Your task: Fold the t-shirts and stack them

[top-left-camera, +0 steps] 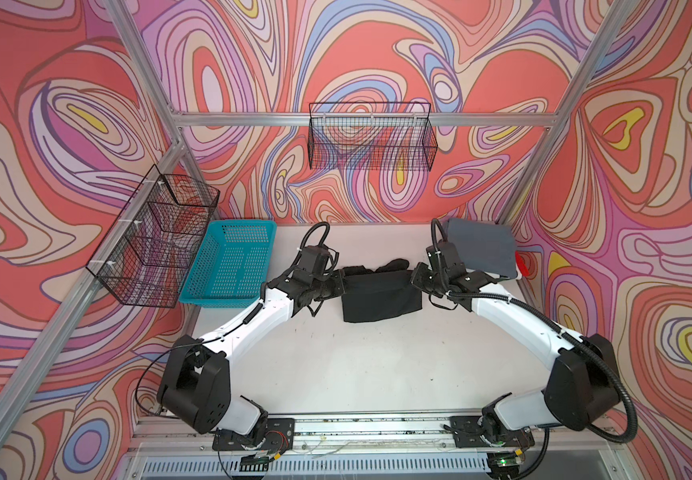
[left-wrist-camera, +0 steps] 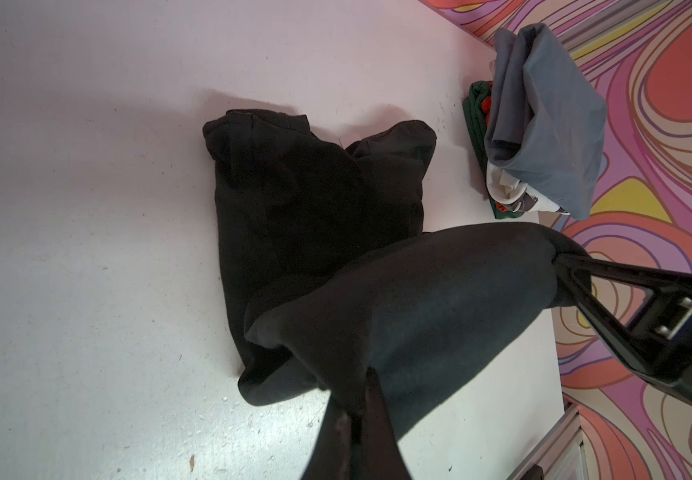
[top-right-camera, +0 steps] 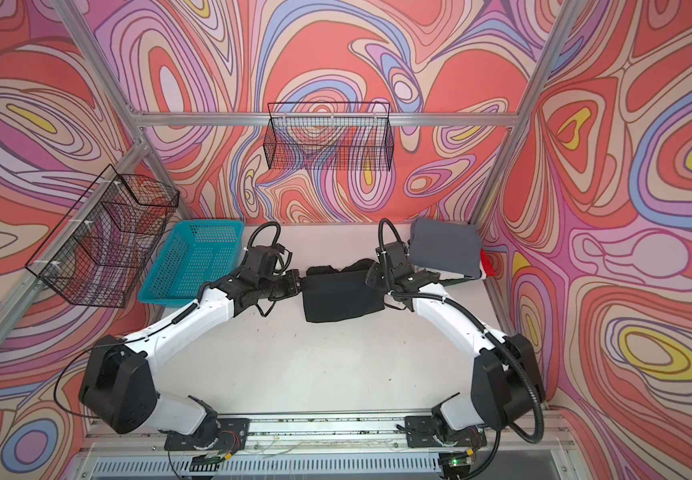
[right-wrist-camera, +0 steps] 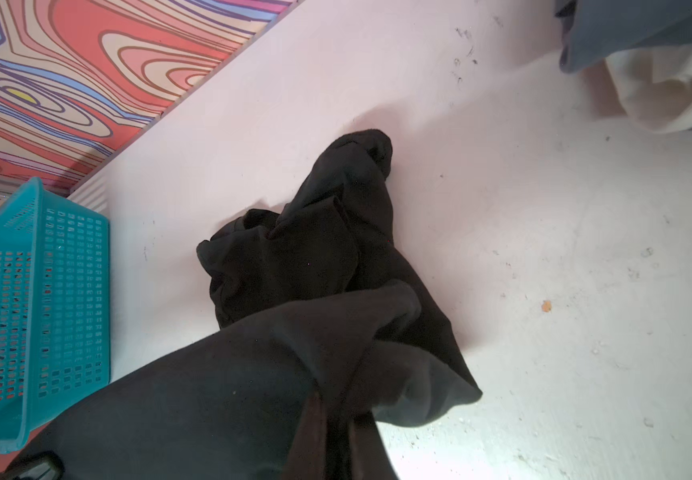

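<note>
My left gripper carries the held corner outward next, lowers and releases it there, as the bunched far end of the black t-shirt (left-wrist-camera: 258,132) lies outward and below.
A black t-shirt (top-left-camera: 381,301) (top-right-camera: 342,301) is stretched between my two grippers at the middle back of the table. Part of it hangs off them and the rest lies bunched on the table (left-wrist-camera: 315,199) (right-wrist-camera: 315,249). My left gripper (top-left-camera: 342,284) (top-right-camera: 299,286) (left-wrist-camera: 363,399) is shut on one end of the cloth. My right gripper (top-left-camera: 415,278) (top-right-camera: 371,276) (right-wrist-camera: 336,411) is shut on the other end. In the back right corner sits a stack topped by a slate-grey t-shirt (top-left-camera: 481,245) (top-right-camera: 444,245) (left-wrist-camera: 552,124), with white (left-wrist-camera: 502,183), dark green (left-wrist-camera: 475,112) and red cloth showing beneath.
An empty turquoise plastic basket (top-left-camera: 232,262) (top-right-camera: 199,257) (right-wrist-camera: 41,311) stands at the back left of the white table (top-left-camera: 377,365). Black wire baskets hang on the left wall (top-left-camera: 161,237) and the back wall (top-left-camera: 371,137). Patterned walls close in both sides.
</note>
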Available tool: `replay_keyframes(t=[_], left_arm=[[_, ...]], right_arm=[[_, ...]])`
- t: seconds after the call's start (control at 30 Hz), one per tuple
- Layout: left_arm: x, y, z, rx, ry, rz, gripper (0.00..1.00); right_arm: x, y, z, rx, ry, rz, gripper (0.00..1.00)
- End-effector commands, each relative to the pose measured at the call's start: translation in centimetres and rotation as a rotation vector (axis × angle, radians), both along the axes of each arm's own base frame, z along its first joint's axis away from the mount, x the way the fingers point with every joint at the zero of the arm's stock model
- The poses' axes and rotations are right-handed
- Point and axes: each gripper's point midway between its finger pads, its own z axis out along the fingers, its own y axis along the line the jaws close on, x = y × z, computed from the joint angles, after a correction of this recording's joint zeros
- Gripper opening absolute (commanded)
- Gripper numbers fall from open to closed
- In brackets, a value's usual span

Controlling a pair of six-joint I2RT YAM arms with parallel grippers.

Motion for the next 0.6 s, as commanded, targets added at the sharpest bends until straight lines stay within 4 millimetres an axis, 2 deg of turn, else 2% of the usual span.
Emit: replay_keyframes(t=[0.0,0.17,0.57], left_arm=[[1.9,0.1,0.8,-0.008,-0.045,0.027,0.00],[3.4,0.1,0.0,-0.014,-0.028,0.042,0.00],[6.2,0.6,-0.1,-0.032,-0.030,0.070,0.00]], right_arm=[[2.0,-0.5,1.1,-0.014,-0.039,0.001,0.00],[3.8,-0.2,0.4,-0.014,-0.011,0.019,0.00],[7.2,0.8,-0.2,-0.008,0.019,0.055,0.00]])
